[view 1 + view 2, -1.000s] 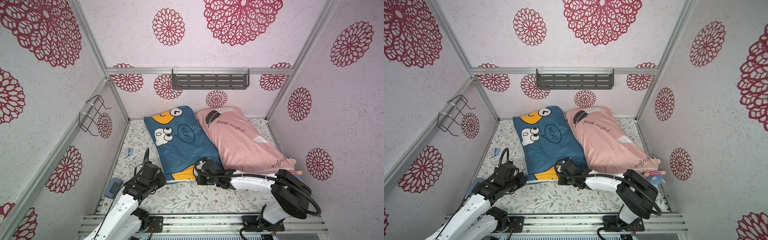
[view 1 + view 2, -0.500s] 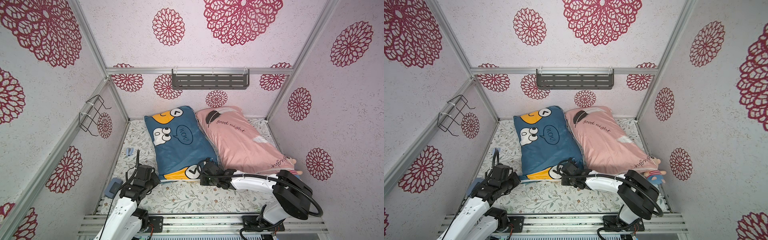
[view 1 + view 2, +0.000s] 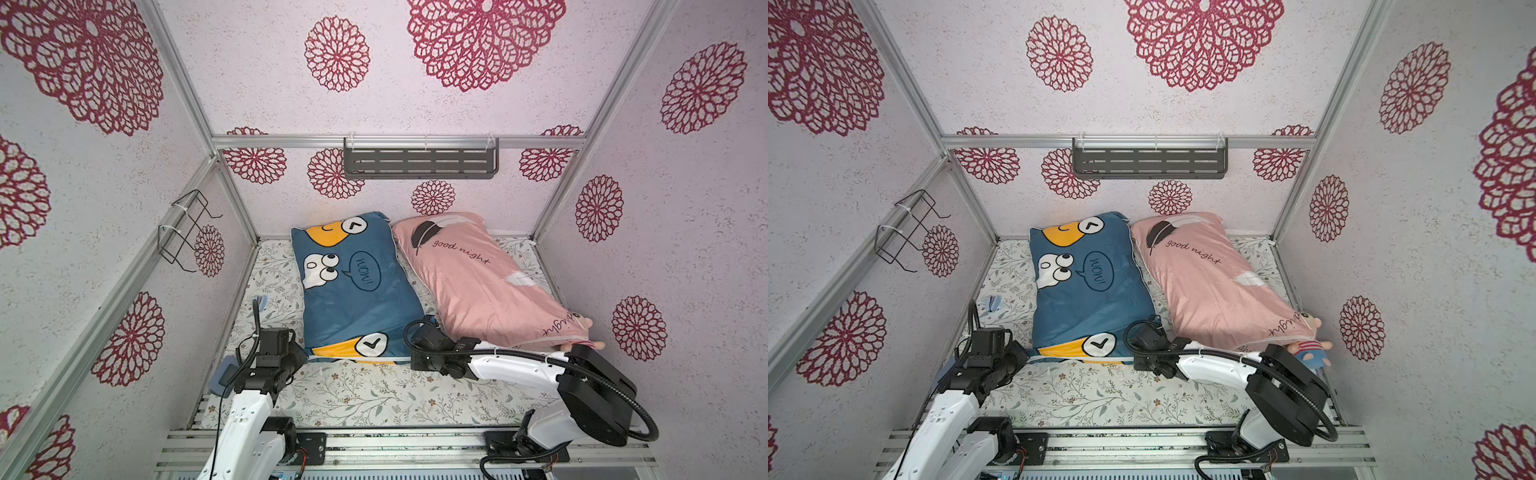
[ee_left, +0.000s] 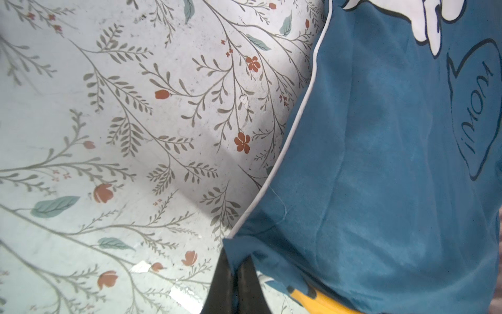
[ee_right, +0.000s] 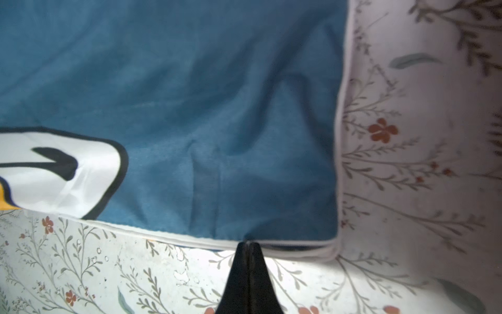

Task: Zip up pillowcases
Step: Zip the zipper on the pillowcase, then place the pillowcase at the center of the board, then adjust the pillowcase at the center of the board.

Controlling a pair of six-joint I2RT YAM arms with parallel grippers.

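The blue pillowcase's white-piped near edge [image 3: 407, 359] comes free next as my low right gripper opens, its fingers already close to the blue pillowcase's corner by the pink pillowcase [image 3: 478, 286].
The blue pillowcase [image 3: 357, 299] [image 3: 1088, 303] with cartoon faces lies on the floral sheet, and the pink pillowcase [image 3: 478, 286] [image 3: 1212, 291] lies to its right. My left gripper [image 4: 236, 261] is shut on the blue pillowcase's [image 4: 380, 163] near left corner; blue fabric is pinched between the black fingers. In both top views the left gripper [image 3: 305, 355] [image 3: 1027, 353] is at that corner. My right gripper [image 5: 247, 243] is shut, its tips on the white-piped near edge of the blue pillowcase [image 5: 190, 95], close to the near right corner, with creases running to them. No zipper pull shows.
A plush doll [image 3: 1308, 351] lies by the right wall under the pink pillowcase's near end. A grey shelf [image 3: 419, 162] hangs on the back wall and a wire rack [image 3: 187, 228] on the left wall. A small blue clip [image 3: 261, 303] lies on the sheet [image 3: 374, 395].
My left gripper has pulled the blue pillowcase's corner left, straightening the near edge. My right gripper has slid a little to the right along that edge.
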